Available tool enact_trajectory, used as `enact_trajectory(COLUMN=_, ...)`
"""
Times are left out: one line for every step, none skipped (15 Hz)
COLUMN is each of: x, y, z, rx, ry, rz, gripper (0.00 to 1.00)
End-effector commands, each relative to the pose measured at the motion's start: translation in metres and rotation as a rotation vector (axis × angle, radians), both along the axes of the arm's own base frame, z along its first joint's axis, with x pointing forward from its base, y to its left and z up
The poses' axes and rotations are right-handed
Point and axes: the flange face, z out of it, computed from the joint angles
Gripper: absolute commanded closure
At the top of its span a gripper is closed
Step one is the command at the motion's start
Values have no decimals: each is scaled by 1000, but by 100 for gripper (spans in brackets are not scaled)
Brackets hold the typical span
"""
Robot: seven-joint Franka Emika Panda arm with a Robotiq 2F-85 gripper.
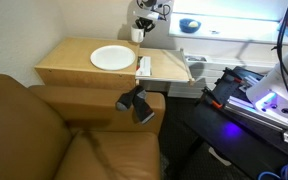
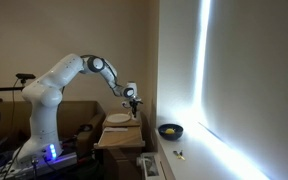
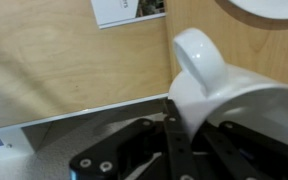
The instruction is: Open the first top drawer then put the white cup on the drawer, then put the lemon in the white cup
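Note:
My gripper holds the cup (image 1: 137,34) and next needs to move back toward the robot base and down onto the drawer's flat tan inside to let go of it, because that surface is clear.
The white cup (image 3: 224,90) fills the right of the wrist view, handle up, with my gripper (image 3: 184,120) shut on its wall beside the handle. In both exterior views the gripper (image 1: 141,28) (image 2: 132,100) holds the cup (image 1: 137,34) at the back edge of the pale wooden cabinet top (image 1: 74,62). The first top drawer (image 1: 170,68) stands pulled out beside the cabinet top, its flat tan inside showing. A yellow lemon (image 2: 170,129) lies in a dark bowl (image 2: 170,132) on the sill in an exterior view.
A round white plate (image 1: 112,58) (image 2: 119,118) (image 3: 269,6) rests on the cabinet top, with a white card (image 1: 144,67) (image 3: 129,10) next to it. A brown sofa (image 1: 44,130) stands in front. The robot base and a blue-lit rail (image 1: 264,100) are beside the cabinet.

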Motion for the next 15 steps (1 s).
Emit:
enact_trajectory(x=-54, y=-15, z=31, rx=9, ry=67, rz=174, gripper=99)
enact_trajectory(x=-67, y=-19, z=32, rx=-3, ry=78, rz=219, gripper=99)
enact_trajectory(x=-80, y=-23, z=34, rx=-16, ry=89, rz=270, gripper=99)
enact_trajectory(x=-95, y=-27, z=35, rx=-23, ry=104, rz=310, gripper=99)
enact_trajectory(x=-109, y=-31, z=33, rx=-30, ry=113, rz=344, gripper=99)
enact_trajectory(x=-125, y=-35, z=34, rx=-27, ry=124, rz=377, gripper=99)
enact_trajectory(x=-141, y=-39, z=29, rx=-14, ry=132, rz=398, gripper=99)
enact_trajectory(x=-158, y=-45, z=28, rx=-2, ry=141, rz=417, gripper=99)
enact_trajectory(x=-175, y=-50, z=23, rx=6, ry=147, rz=433, gripper=99)
enact_trajectory(x=-193, y=-56, z=17, rx=16, ry=148, rz=450, gripper=99)
enact_trajectory(x=-210, y=-63, z=11, rx=14, ry=135, rz=466, gripper=99)
enact_trajectory(x=-226, y=-66, z=4, rx=21, ry=124, rz=473, gripper=99)
enact_trajectory(x=-236, y=-70, z=-7, rx=28, ry=110, rz=460, gripper=99)
enact_trajectory(x=-246, y=-72, z=-16, rx=33, ry=91, rz=451, gripper=99)
enact_trajectory(x=-255, y=-73, z=-23, rx=41, ry=67, rz=435, gripper=99)
